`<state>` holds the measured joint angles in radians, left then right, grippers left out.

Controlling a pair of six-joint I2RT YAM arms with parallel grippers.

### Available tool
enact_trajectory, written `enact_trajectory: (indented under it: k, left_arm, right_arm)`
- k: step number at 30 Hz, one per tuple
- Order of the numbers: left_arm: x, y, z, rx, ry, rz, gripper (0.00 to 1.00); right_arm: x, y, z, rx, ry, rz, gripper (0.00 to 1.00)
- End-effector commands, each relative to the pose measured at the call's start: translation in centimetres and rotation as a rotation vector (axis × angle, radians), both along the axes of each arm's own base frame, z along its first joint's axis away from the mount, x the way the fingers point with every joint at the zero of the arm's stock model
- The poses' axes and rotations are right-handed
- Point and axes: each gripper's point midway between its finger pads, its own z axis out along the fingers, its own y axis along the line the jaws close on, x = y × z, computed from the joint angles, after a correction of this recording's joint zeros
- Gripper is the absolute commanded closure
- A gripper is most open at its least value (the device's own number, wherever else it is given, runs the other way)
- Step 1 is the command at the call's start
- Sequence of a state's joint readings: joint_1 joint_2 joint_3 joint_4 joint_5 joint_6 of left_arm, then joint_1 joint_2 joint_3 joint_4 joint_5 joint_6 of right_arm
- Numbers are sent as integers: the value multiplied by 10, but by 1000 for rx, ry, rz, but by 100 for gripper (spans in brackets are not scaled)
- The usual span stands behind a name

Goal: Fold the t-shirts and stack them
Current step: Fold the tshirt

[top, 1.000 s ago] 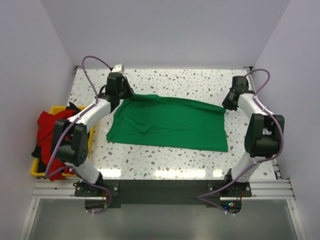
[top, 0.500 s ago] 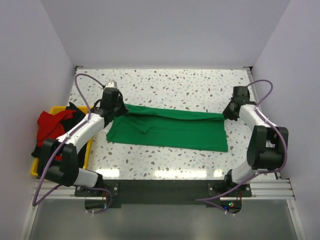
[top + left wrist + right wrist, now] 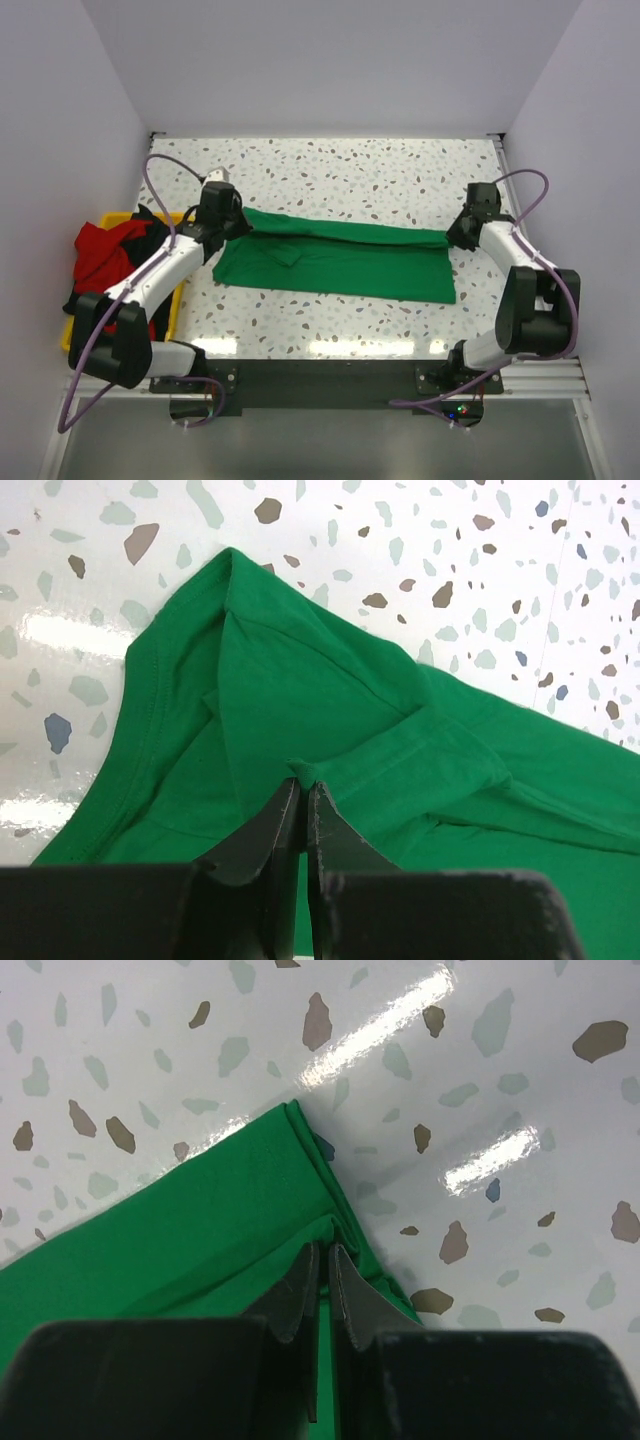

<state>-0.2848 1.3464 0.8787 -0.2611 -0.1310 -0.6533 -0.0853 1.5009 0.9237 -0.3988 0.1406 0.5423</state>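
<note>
My right gripper should next pull the shirt's pinched corner back a little onto the shirt's lower layer (image 3: 446, 261) (image 3: 384, 1286) and let go of it, because the shirt's far edge is already folded over toward me.
A bright green t-shirt (image 3: 340, 262) lies across the middle of the speckled table, its far edge folded over toward me. My left gripper (image 3: 238, 222) is shut on a pinch of the shirt's far left corner; in the left wrist view (image 3: 305, 780) a nub of green cloth (image 3: 300, 771) shows between the tips. My right gripper (image 3: 452, 233) is shut on the shirt's far right corner; the right wrist view (image 3: 324, 1250) shows the folded green edge (image 3: 250, 1200) pinched. Red and black shirts (image 3: 105, 250) lie piled in the bin at the left.
A yellow plastic bin (image 3: 70, 338) stands at the table's left edge beside my left arm. White walls close in on the left, back and right. The table's near edge (image 3: 330, 345) runs just in front of the shirt.
Both grippers have drawn the shirt's far edge toward me over the lower part, so the green cloth is narrower front to back. Both arms have pulled back.
</note>
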Motion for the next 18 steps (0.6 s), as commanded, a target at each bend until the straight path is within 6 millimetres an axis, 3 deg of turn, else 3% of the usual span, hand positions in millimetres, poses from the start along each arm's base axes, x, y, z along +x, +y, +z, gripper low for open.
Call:
enact_trajectory:
  k: [1, 18]
  left_arm:
    - [-5, 4, 9, -4, -41, 25, 100]
    - [-36, 5, -19, -71, -16, 44, 100]
  right_arm:
    - [2, -6, 11, -23, -57, -27, 100]
    - [-18, -11, 4, -54, -46, -48, 100]
